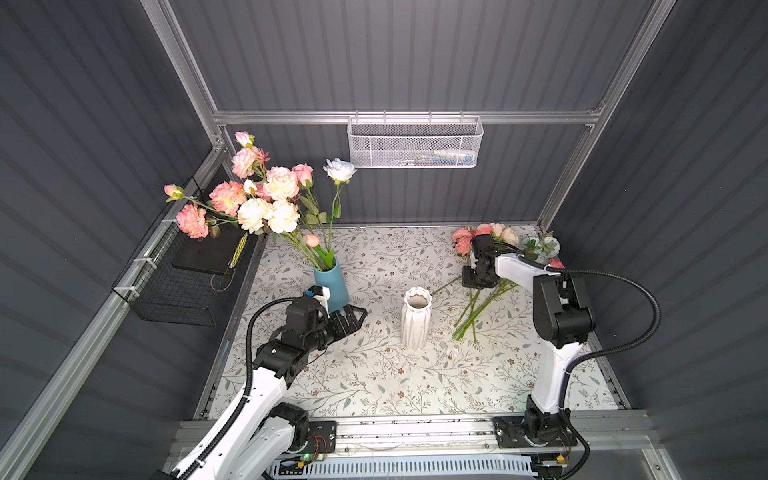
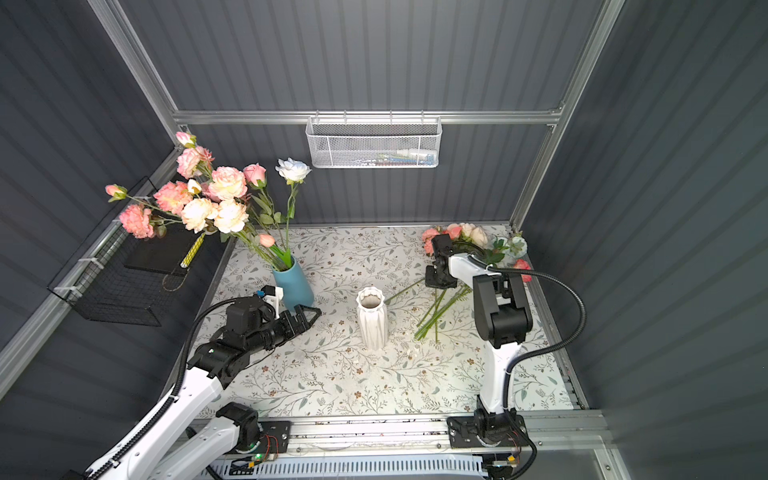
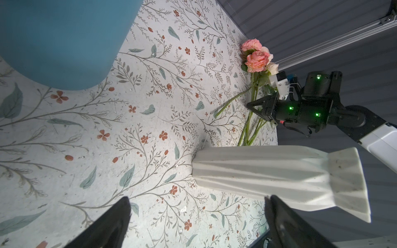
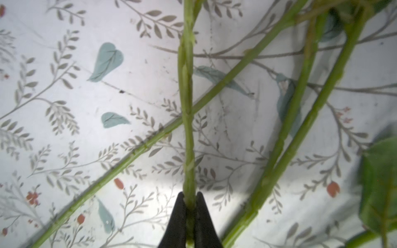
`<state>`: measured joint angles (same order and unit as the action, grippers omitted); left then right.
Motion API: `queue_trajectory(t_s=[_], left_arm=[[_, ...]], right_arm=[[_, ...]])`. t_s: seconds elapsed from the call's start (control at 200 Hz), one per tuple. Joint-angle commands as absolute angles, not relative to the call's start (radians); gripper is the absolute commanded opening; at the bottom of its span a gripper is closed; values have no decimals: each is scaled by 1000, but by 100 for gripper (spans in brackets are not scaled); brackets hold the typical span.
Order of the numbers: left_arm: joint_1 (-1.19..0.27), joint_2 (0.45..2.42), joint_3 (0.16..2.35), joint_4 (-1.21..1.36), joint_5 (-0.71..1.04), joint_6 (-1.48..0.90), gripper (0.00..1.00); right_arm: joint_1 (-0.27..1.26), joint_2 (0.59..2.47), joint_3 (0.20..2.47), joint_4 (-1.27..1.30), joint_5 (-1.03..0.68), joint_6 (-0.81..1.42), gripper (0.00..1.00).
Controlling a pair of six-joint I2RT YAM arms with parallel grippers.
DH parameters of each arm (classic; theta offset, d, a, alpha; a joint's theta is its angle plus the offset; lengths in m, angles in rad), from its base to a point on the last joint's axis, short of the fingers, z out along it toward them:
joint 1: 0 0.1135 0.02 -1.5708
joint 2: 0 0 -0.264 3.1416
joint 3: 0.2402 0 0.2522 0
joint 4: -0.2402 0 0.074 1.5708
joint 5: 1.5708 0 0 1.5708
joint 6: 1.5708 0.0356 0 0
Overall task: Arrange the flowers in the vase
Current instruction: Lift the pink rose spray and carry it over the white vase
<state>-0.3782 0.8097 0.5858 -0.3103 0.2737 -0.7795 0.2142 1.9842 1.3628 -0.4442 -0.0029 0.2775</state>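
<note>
I should next raise my right gripper, level it so the green stem stands upright, lower it into the white vase's opening (image 1: 417, 299) and release, as that vase is empty.
An empty white ribbed vase (image 1: 417, 318) (image 2: 371, 318) (image 3: 279, 171) stands mid-table. Loose flowers (image 1: 478, 309) (image 2: 436, 309) lie at the back right, their pink and cream blooms (image 3: 256, 60) toward the wall. My right gripper (image 1: 473, 284) (image 2: 436, 282) (image 3: 249, 105) points down onto their stems. In the right wrist view it (image 4: 190, 199) is shut on one green stem (image 4: 187, 107), and other stems cross beneath. More flowers (image 1: 266, 195) stand in a blue vase (image 1: 331, 282) (image 2: 293, 282) at the left. My left gripper (image 1: 357, 316) (image 3: 197, 198) hangs open and holds nothing, beside the blue vase's base, facing the white vase.
A white mesh basket (image 1: 415, 143) hangs on the back wall. A black wire basket (image 1: 178, 286) hangs on the left wall. The floral tablecloth (image 1: 374, 374) covers the table, grey panel walls enclose it, and a metal rail (image 1: 415, 432) runs along the front.
</note>
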Motion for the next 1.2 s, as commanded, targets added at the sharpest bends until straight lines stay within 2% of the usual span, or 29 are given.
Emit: queue_trajectory(t_s=[0.0, 0.315, 0.59, 0.795, 0.965, 1.086, 1.196], left_arm=[[-383, 812, 594, -316, 285, -772, 100], [-383, 816, 594, -310, 272, -770, 100], [-383, 811, 599, -309, 271, -772, 100], [-385, 805, 602, -302, 283, -772, 100], [-385, 809, 593, -272, 307, -787, 100], [-385, 810, 595, -274, 310, -793, 100], [-385, 803, 595, -281, 311, -796, 100]], right_arm=[[247, 1873, 1292, -260, 2, 249, 3], [328, 1541, 1030, 148, 110, 227, 1], [425, 1243, 964, 225, 213, 174, 0], [586, 1008, 985, 213, 221, 111, 0], [771, 983, 1084, 199, 155, 24, 0], [879, 1055, 1163, 222, 116, -40, 0], [899, 1154, 1214, 263, 108, -44, 0]])
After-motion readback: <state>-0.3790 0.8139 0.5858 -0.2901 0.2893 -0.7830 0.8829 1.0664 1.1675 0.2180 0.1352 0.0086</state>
